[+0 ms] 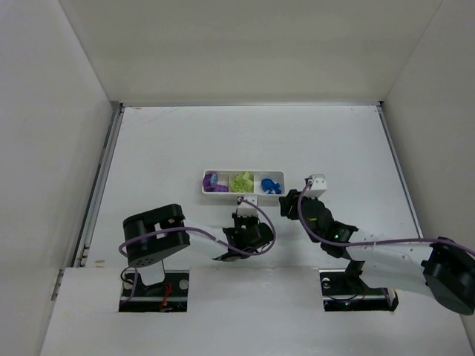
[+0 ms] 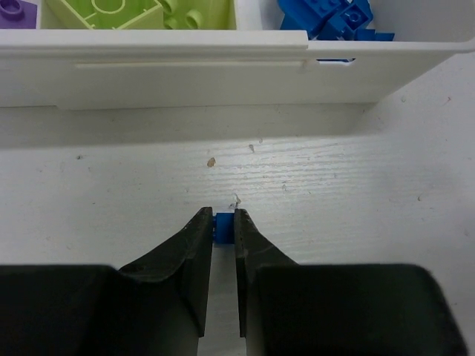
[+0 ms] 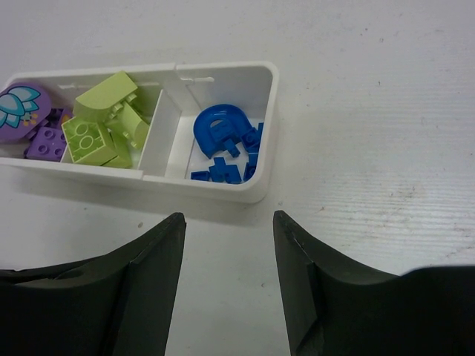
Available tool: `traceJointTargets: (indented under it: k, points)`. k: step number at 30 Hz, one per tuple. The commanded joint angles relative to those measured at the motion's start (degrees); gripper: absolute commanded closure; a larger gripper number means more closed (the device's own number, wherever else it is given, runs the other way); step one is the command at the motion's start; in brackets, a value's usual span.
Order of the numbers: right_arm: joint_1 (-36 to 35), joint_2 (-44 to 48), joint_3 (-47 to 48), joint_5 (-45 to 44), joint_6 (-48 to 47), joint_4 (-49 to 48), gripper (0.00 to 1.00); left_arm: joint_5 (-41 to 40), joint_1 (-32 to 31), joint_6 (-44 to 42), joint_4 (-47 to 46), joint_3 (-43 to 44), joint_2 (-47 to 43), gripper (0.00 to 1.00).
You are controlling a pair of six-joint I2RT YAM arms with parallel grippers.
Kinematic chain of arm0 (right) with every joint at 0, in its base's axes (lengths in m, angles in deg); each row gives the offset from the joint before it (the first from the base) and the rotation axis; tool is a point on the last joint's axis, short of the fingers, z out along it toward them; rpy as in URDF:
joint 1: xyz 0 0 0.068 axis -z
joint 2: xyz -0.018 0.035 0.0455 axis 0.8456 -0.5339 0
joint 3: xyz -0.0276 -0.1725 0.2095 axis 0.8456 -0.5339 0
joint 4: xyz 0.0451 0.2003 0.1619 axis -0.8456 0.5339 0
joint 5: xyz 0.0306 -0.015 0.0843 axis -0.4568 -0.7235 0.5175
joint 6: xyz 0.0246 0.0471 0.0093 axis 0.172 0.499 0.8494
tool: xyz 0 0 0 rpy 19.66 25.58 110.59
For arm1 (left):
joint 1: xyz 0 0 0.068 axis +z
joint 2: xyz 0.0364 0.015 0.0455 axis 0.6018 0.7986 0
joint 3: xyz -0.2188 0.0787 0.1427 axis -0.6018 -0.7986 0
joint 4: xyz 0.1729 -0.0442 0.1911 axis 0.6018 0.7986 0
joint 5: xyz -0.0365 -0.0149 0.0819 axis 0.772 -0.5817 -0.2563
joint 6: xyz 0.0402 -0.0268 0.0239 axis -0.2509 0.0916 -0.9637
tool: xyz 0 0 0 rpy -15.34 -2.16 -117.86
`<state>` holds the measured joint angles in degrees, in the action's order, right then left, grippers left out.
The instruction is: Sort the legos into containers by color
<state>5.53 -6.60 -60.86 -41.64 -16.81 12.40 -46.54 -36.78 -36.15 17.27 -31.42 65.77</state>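
Note:
I will rise and cross over the tray's blue section (image 1: 271, 185) (image 2: 343, 21) to release the matching blue brick, because that section is outward and right of my left gripper in the top view.
The white tray (image 1: 243, 192) has three compartments: purple bricks (image 3: 44, 141) on the left, lime bricks (image 3: 104, 130) in the middle, blue bricks (image 3: 223, 141) on the right. My left gripper (image 2: 223, 222) is shut on a tiny blue brick (image 2: 223, 228), low over the table just in front of the tray's near wall (image 2: 185, 74). In the top view the left gripper (image 1: 247, 203) sits below the tray's middle. My right gripper (image 3: 228, 222) is open and empty, near the tray's right end (image 3: 256, 189); in the top view it (image 1: 285, 202) is by the blue compartment.
White walls enclose the table on the left, back and right. Both arms' bases stand at the near edge. Small specks of debris (image 2: 211, 161) lie on the table in front of the tray.

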Motion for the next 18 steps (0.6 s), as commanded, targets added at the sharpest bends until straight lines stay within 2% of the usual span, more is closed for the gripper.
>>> traceJointTargets:
  k: [1,6,10,14,18]
  points:
    - [0.04,1.47,-0.68,-0.63,0.8,-3.63,0.44,1.61,-1.14,2.23,2.53,-1.7,-2.31,0.91]
    - [1.62,3.32,-1.91,-0.72,2.47,-3.72,0.44,0.56,-4.57,-1.1,2.27,-3.02,-13.81,0.92]
    - [2.68,4.81,-2.79,-0.9,3.35,-3.72,0.45,1.08,-3.7,-4.7,1.21,-1.01,-20.77,0.91]
    - [4.52,6.74,-4.02,-0.29,5.02,-3.63,0.45,5.19,1.73,-11.46,-1.94,3.9,-20.26,0.91]
    - [6.72,9.03,-5.34,1.64,6.34,-3.63,0.45,12.04,7.89,-13.06,-2.83,9.18,-15.35,0.91]
